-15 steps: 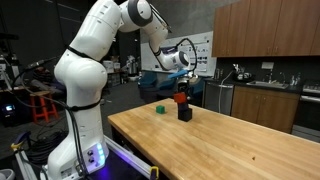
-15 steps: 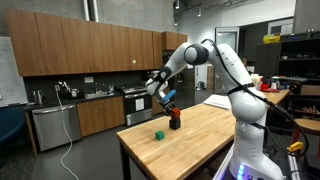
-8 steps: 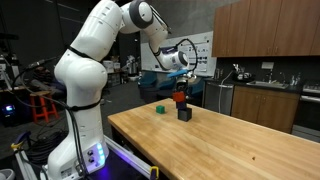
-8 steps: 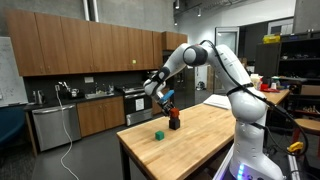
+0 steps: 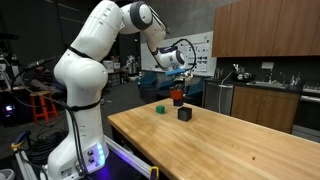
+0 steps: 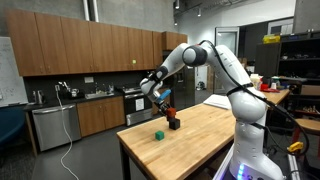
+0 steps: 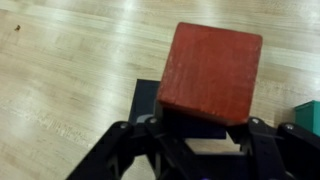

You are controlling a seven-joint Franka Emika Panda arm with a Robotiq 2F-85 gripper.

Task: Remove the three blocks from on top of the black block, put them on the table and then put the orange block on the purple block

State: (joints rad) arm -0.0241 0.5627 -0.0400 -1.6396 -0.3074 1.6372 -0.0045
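The black block is under my gripper now, so my gripper needs to move toward the green block next and then go down onto the bare wood short (image 5: 171,113) (image 7: 268,104) of it.
My gripper (image 7: 200,126) is shut on the purple block (image 7: 196,130), a dark shape between my fingers. The orange block (image 7: 212,70) rides on top of it. Both hang just above the table (image 5: 230,140). The orange block (image 5: 178,97) (image 6: 167,112) shows under the gripper (image 5: 177,90) (image 6: 164,104) in both exterior views. The black block (image 5: 185,114) (image 6: 173,124) stands alone on the wood below, also a dark square (image 7: 147,100) in the wrist view. The green block (image 5: 160,107) (image 6: 159,133) (image 7: 308,113) lies on the table a short way off.
The table's far edge (image 6: 135,135) runs close behind the blocks. Kitchen cabinets and a counter (image 5: 265,95) stand beyond the table. The robot's base (image 5: 80,150) is at the near corner.
The gripper has risen and shifted slightly sideways, lifting the orange block and the dark block under it off the black block, which stays on the table.
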